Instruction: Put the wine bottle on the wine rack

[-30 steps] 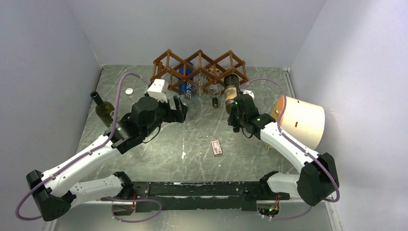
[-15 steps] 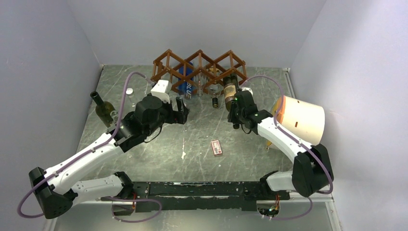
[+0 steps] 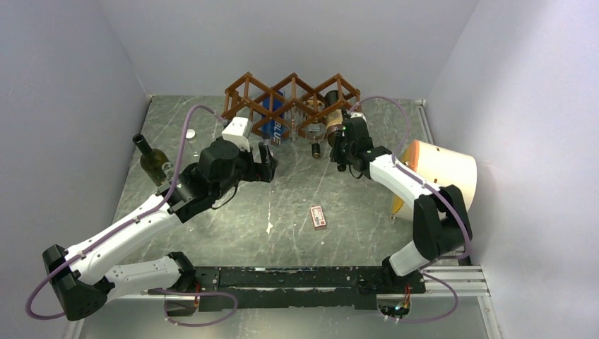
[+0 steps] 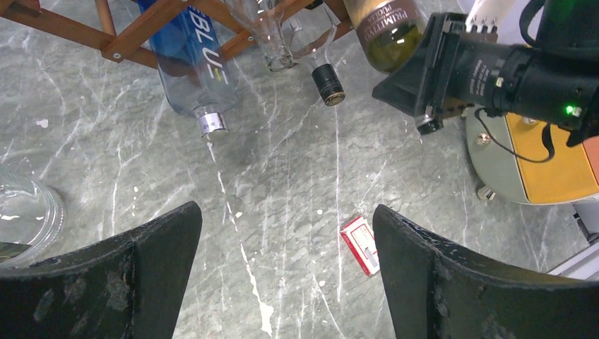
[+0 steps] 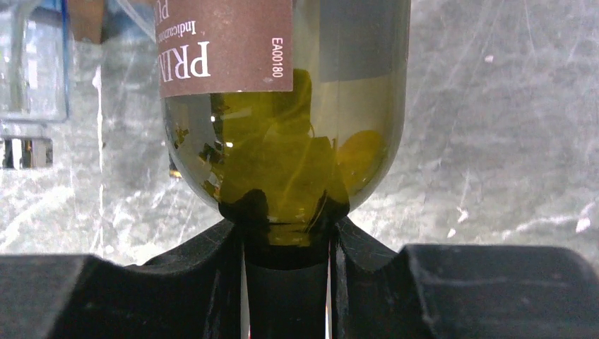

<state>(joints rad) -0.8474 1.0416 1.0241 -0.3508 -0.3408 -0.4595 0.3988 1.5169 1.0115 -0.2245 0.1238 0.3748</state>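
Note:
I will push my right gripper outward next, to slide the bottle that still sticks out deeper into the rack's end cell [image 3: 335, 101], and then release the bottle's neck. That cell is outward.
The wine bottle [image 3: 333, 116] is green glass with a brown label [image 5: 224, 42]. Its base end lies in the right cell of the reddish-brown wine rack [image 3: 248, 83] at the back of the table. My right gripper [image 3: 340, 142] is shut on the bottle's dark neck [image 5: 286, 282], just below the shoulder. The bottle [image 4: 388, 27] and the right gripper's body also show at the upper right of the left wrist view. My left gripper [image 3: 266, 160] hangs open over the marble table in front of the rack, with nothing between its fingers [image 4: 134, 275].
A blue-labelled clear bottle [image 3: 275, 121] and a clear bottle with a black cap [image 4: 328, 83] lie in the rack. A green bottle [image 3: 150, 161] and a small cap [image 3: 189, 133] are at the left. A red box [image 3: 318, 217] lies mid-table, a cream drum [image 3: 441, 176] at the right.
My right arm has stretched away and carried the wine bottle further back into the rack's right cell. The left arm lowered slightly, then stayed still.

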